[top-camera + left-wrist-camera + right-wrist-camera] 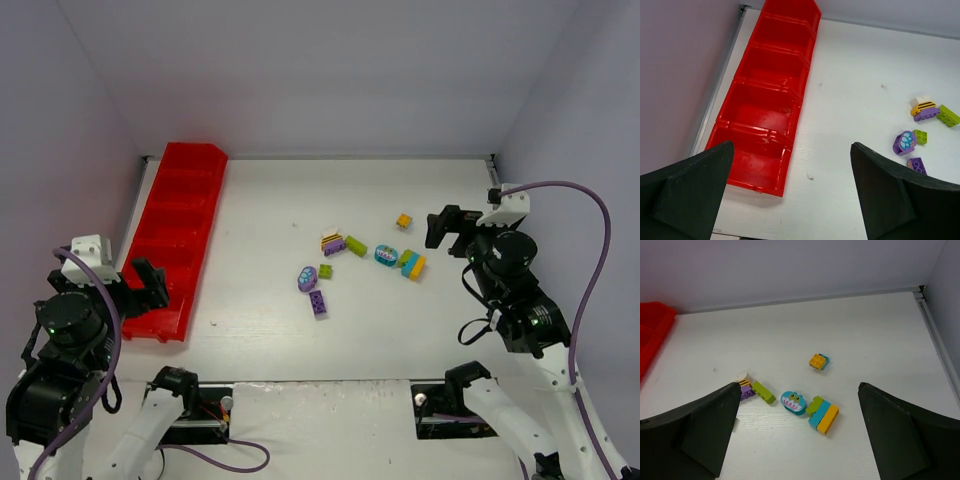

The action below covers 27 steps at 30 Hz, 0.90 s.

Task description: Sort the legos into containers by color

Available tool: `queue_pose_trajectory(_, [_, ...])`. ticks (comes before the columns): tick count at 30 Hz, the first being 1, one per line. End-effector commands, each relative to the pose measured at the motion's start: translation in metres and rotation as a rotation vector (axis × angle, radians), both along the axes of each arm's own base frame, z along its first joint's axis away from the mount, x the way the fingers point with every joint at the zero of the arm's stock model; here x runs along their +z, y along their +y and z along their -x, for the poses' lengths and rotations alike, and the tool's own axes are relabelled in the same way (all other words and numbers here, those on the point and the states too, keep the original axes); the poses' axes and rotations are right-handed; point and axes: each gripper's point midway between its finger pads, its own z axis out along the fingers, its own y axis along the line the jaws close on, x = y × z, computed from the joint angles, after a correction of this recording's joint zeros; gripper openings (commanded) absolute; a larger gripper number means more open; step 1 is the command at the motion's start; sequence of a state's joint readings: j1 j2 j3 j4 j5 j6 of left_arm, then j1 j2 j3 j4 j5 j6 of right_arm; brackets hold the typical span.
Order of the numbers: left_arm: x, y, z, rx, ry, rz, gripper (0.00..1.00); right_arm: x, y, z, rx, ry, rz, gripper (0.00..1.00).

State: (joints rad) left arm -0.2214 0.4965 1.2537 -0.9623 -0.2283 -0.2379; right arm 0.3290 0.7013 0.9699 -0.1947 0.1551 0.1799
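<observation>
My left gripper moves across the table and down onto the purple bar (318, 303) (916, 165) next, since that brick lies below it, to its right in the top view.
The long red tray (175, 235) lies along the table's left side, its compartments empty; it also shows in the left wrist view (765, 115). Loose bricks lie mid-table: orange square (404, 221), striped yellow-purple (333, 243), lime bar (356, 246), teal oval (386, 255), teal-orange stack (411, 264), purple oval (307, 278), small lime (325, 271), purple bar (318, 303). My left gripper (140, 285) is open and empty by the tray's near end (792, 147). My right gripper (447, 228) is open and empty, right of the bricks (798, 387).
White table with grey walls on three sides. A metal rail (937, 335) runs along the right edge and another along the left edge (720, 85) beside the tray. The arm bases sit at the near edge.
</observation>
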Motion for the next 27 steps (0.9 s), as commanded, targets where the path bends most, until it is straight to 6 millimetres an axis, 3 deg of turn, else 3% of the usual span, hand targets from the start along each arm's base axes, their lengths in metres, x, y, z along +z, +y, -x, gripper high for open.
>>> queue_pose_trajectory(1, [0.011, -0.014, -0.026, -0.043, 0.051, 0.005, 0.94, 0.017, -0.004, -0.008, -0.06, -0.042, -0.057, 1.0])
queue_pose_trajectory(3, [0.014, -0.023, -0.033, -0.076, 0.078, 0.024, 0.94, 0.012, -0.007, -0.01, -0.075, -0.028, -0.045, 1.0])
queue_pose_trajectory(11, [-0.001, -0.1, -0.093, -0.27, 0.238, 0.254, 0.83, -0.014, 0.004, -0.021, -0.045, 0.077, -0.026, 1.0])
queue_pose_trajectory(14, [-0.02, -0.12, -0.108, -0.243, 0.282, 0.293, 0.83, -0.018, 0.007, -0.024, -0.043, 0.096, -0.038, 1.0])
queue_pose_trajectory(15, [-0.027, -0.138, -0.112, -0.267, 0.304, 0.287, 0.83, -0.019, 0.007, -0.025, -0.046, 0.099, -0.046, 1.0])
queue_pose_trajectory(20, [-0.061, -0.195, -0.119, -0.239, 0.371, 0.359, 0.83, -0.028, 0.01, -0.029, -0.054, 0.129, -0.065, 1.0])
queue_pose_trajectory(21, [-0.073, -0.216, -0.114, -0.264, 0.407, 0.341, 0.83, -0.031, 0.01, -0.029, -0.056, 0.136, -0.069, 1.0])
queue_pose_trajectory(23, [-0.087, -0.233, -0.111, -0.227, 0.439, 0.349, 0.83, -0.031, 0.011, -0.03, -0.056, 0.14, -0.082, 1.0])
queue_pose_trajectory(25, [-0.116, -0.26, -0.11, -0.2, 0.488, 0.304, 0.83, -0.033, 0.012, -0.029, -0.058, 0.146, -0.097, 1.0])
queue_pose_trajectory(26, [-0.113, -0.267, -0.107, -0.214, 0.485, 0.321, 0.83, -0.033, 0.012, -0.029, -0.059, 0.146, -0.098, 1.0])
queue_pose_trajectory(27, [-0.13, -0.282, -0.104, -0.22, 0.523, 0.287, 0.83, -0.035, 0.012, -0.028, -0.061, 0.15, -0.099, 1.0])
